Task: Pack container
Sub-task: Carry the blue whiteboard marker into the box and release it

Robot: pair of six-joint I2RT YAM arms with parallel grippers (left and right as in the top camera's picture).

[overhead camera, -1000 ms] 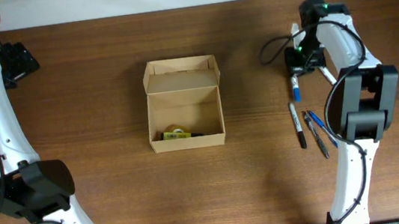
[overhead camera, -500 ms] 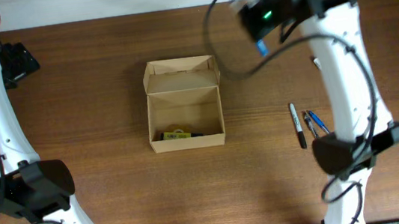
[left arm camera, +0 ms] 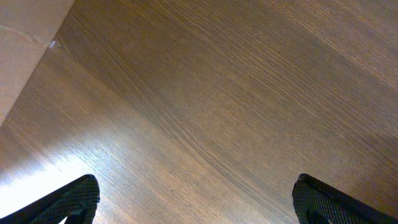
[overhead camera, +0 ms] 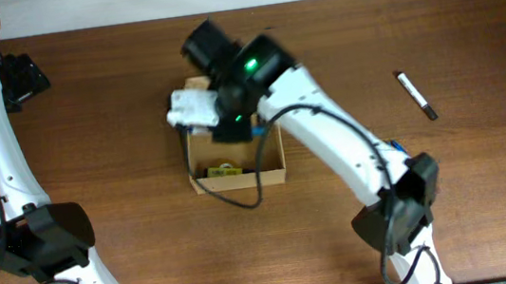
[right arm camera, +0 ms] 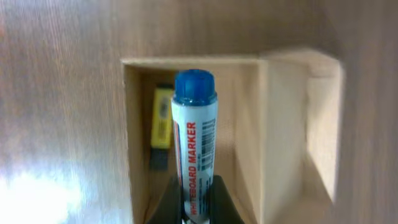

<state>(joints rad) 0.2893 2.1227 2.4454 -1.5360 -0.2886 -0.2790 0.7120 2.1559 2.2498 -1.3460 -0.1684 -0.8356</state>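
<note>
The box's clear bottom beside the yellow marker is below the gripper, so I will next move my right gripper down through the box's opening and release the blue-capped marker (right arm camera: 195, 124) there.
The container (overhead camera: 238, 178) is an open tan cardboard box at the table's middle, its flap lid folded back. It also shows in the right wrist view (right arm camera: 280, 124). A yellow marker (right arm camera: 163, 124) lies inside along one wall, and shows in the overhead view (overhead camera: 222, 170). My right gripper (right arm camera: 196, 199) is shut on a blue-capped whiteboard marker (right arm camera: 195, 124) and holds it over the box opening. From overhead the right wrist (overhead camera: 230, 106) covers the box's far half. My left gripper (left arm camera: 199, 196) is open and empty over bare wood at the far left (overhead camera: 24, 77).
A black marker (overhead camera: 415, 95) lies at the right of the table. One blue pen (overhead camera: 395, 149) lies partly hidden under the right arm. A pale strip (left arm camera: 18, 37) shows at the left wrist view's top left corner.
My right arm has swung from the table's right side leftward to above the box, carrying the blue-capped marker. The left arm has not moved.
</note>
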